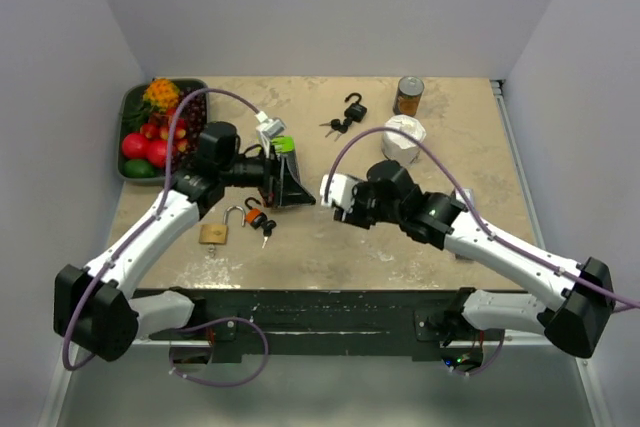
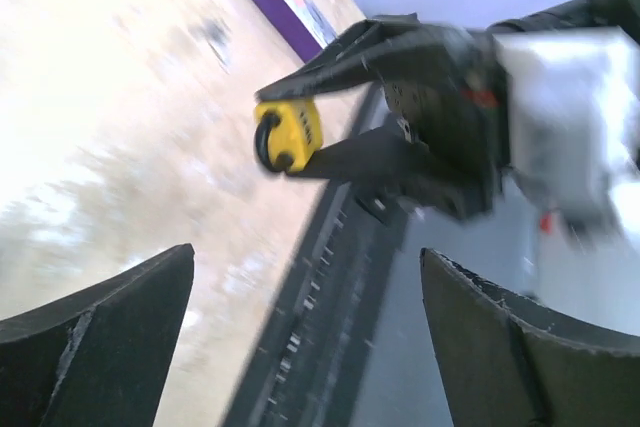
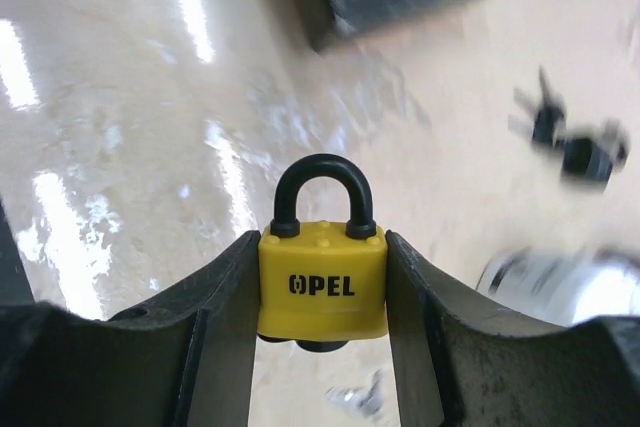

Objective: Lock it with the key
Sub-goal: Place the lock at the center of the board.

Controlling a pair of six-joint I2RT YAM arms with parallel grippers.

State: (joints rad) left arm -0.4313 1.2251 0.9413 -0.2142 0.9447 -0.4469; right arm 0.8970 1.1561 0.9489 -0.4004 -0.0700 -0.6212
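Observation:
The right gripper will next move away from the left gripper, then tilt downward and lower the padlock onto the empty table near the white roll.
A yellow padlock (image 3: 322,282) marked OPEL, with its black shackle pushed in, is clamped by its sides in my right gripper (image 3: 322,243). The gripper holds it above the table. In the left wrist view the same padlock (image 2: 289,133) shows ahead, held in the right gripper's black fingers (image 2: 370,42). My left gripper (image 2: 305,257) is open and empty, facing the padlock from a short way off. In the top view the left gripper (image 1: 297,187) and right gripper (image 1: 322,190) nearly meet at the table's middle. No key is in either gripper.
A brass padlock (image 1: 213,233) with its shackle open lies near the front left. A small orange-and-black padlock with keys (image 1: 259,218) lies beside it, its shackle open. A black padlock with keys (image 1: 350,112), a can (image 1: 408,95) and a white roll (image 1: 404,137) stand at the back. A fruit tray (image 1: 130,112) is at far left.

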